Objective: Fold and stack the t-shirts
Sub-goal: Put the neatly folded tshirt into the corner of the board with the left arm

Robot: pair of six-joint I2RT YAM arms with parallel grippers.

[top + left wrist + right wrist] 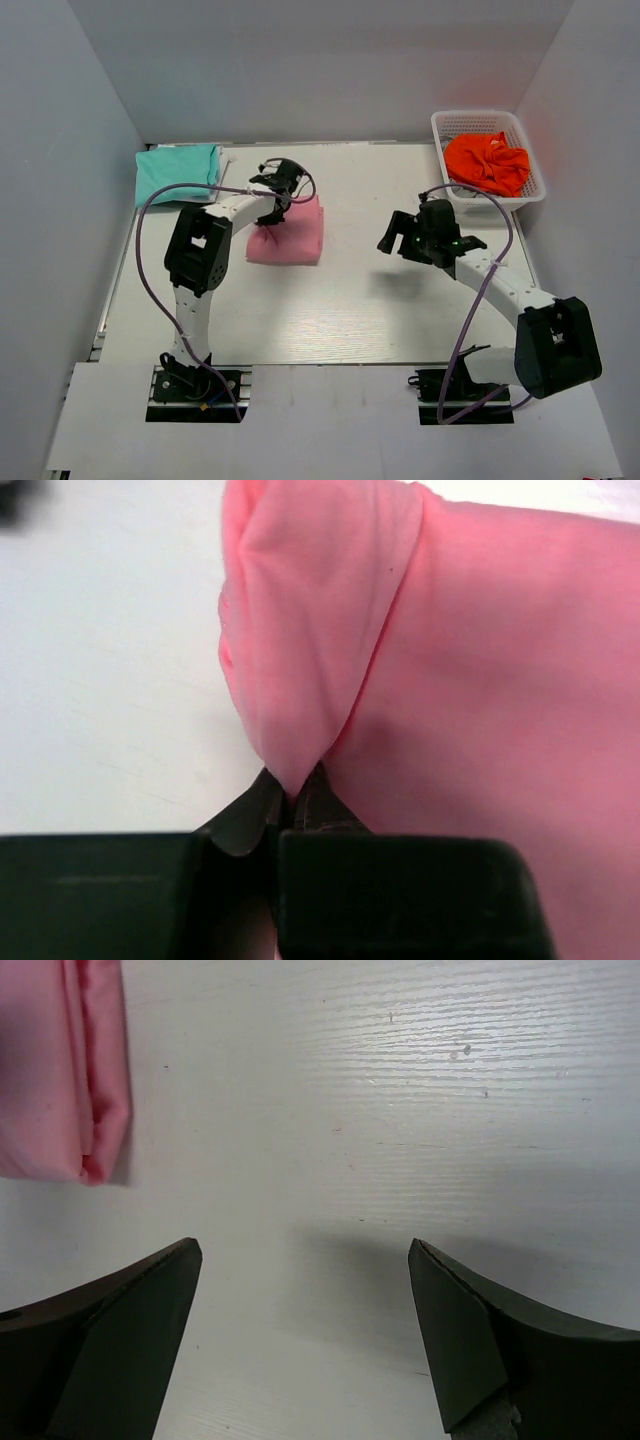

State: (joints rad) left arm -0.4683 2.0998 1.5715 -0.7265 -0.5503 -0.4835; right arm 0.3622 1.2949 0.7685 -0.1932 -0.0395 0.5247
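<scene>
I need to carry the pink t-shirt point(290, 235) up, outward and to the left in the top view with my left gripper and let go of it on the teal t-shirt point(177, 171), since both are folded.
The folded light pink t-shirt point(290, 235) lies at the table's middle left. My left gripper point(273, 216) is shut on its upper left corner; the left wrist view shows the pink cloth point(420, 680) pinched into a point between the closed jaws point(293, 792). The folded teal t-shirt point(177, 171) lies at the back left corner. My right gripper point(392, 236) hovers open and empty over bare table to the right of the pink shirt; its wrist view shows the gripper point(305, 1250) with wide-apart jaws and the pink shirt's edge point(70, 1070) at top left.
A white basket point(470, 124) at the back right holds an orange-red garment point(488, 162). Grey walls enclose the table on the left, back and right. Purple cables loop beside each arm.
</scene>
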